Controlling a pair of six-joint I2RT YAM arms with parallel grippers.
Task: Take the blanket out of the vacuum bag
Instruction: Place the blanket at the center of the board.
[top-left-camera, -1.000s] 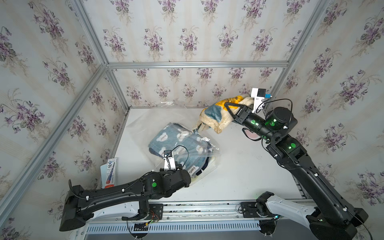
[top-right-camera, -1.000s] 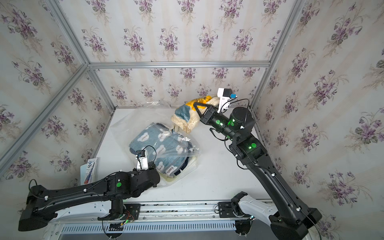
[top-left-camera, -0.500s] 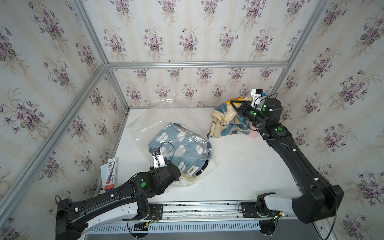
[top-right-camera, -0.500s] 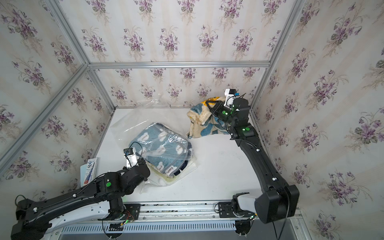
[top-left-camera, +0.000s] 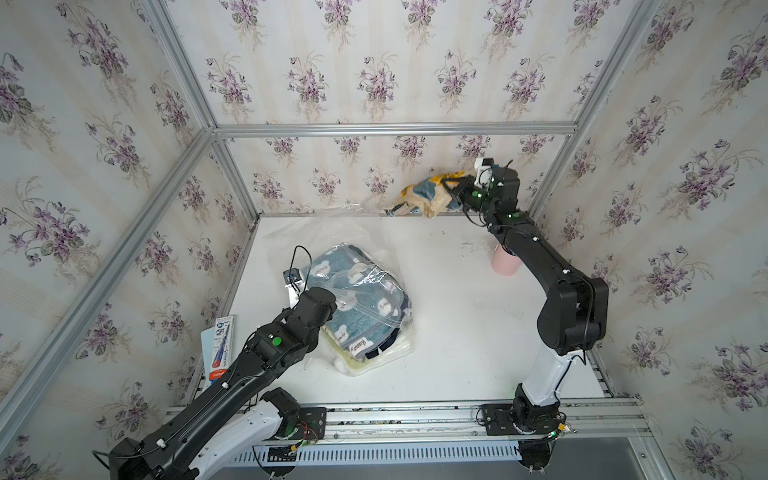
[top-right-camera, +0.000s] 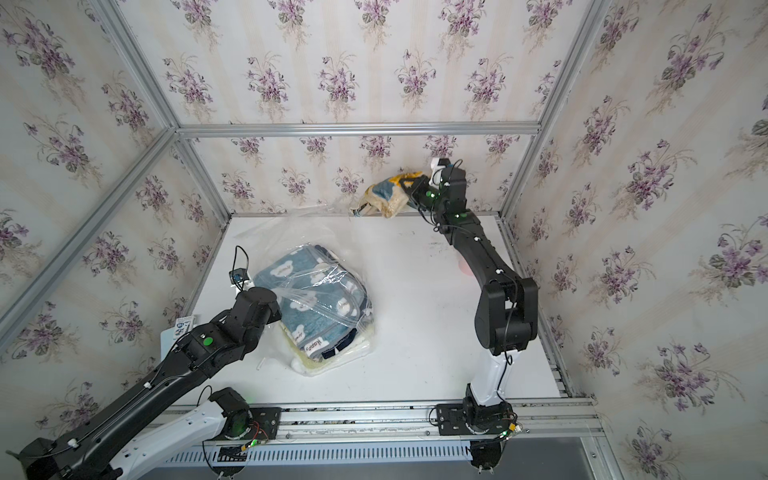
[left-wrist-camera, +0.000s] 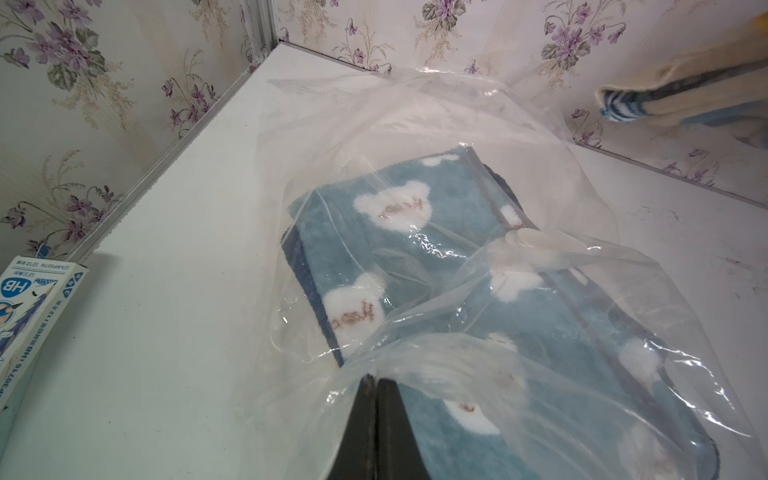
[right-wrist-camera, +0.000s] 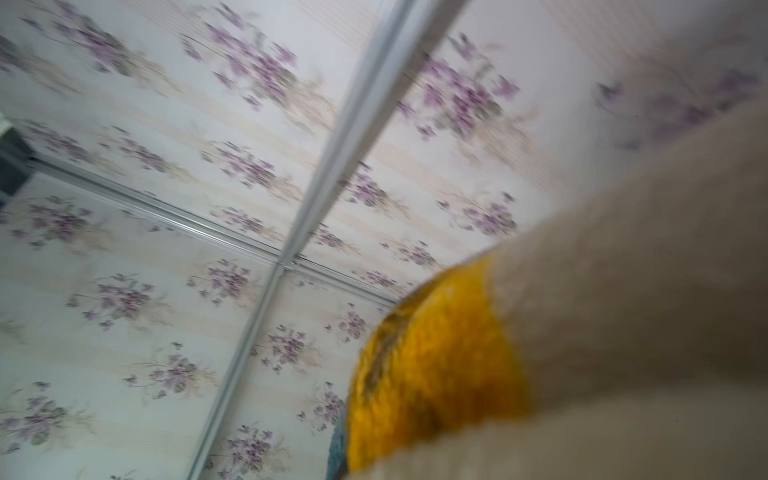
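The blanket goes down and back with my right gripper next, for release on the bare tabletop between bag (top-left-camera: 376, 266) and pink cup, since that part of the tabletop lies empty.
The vacuum bag (top-left-camera: 376, 266) (top-right-camera: 332, 272) lies crinkled on the white table, its open end stretched toward the back wall. Its round white valve cap (left-wrist-camera: 528, 241) faces up. Folded blue blankets with white bears (top-left-camera: 361, 322) (left-wrist-camera: 374, 232) are inside it. My left gripper (left-wrist-camera: 376, 380) is shut on a fold of the bag's plastic at its near left side. My right gripper (top-left-camera: 455, 189) (top-right-camera: 415, 187) is shut on a cream, yellow and blue blanket (top-left-camera: 422, 198) (top-right-camera: 384, 198) (right-wrist-camera: 582, 332), holding it in the air by the back wall, outside the bag. That blanket hides the right fingers in the right wrist view.
A pink cup (top-left-camera: 503, 266) stands at the right, partly behind the right arm. A pencil box (top-left-camera: 219, 345) (left-wrist-camera: 29, 307) lies at the table's left edge. Wallpapered walls with metal frame bars (top-left-camera: 390, 129) close in the left, back and right.
The right gripper has carried the cream and yellow blanket down and back toward the rear wall. The left gripper has moved farther along the bag's left side, still pinching the plastic.
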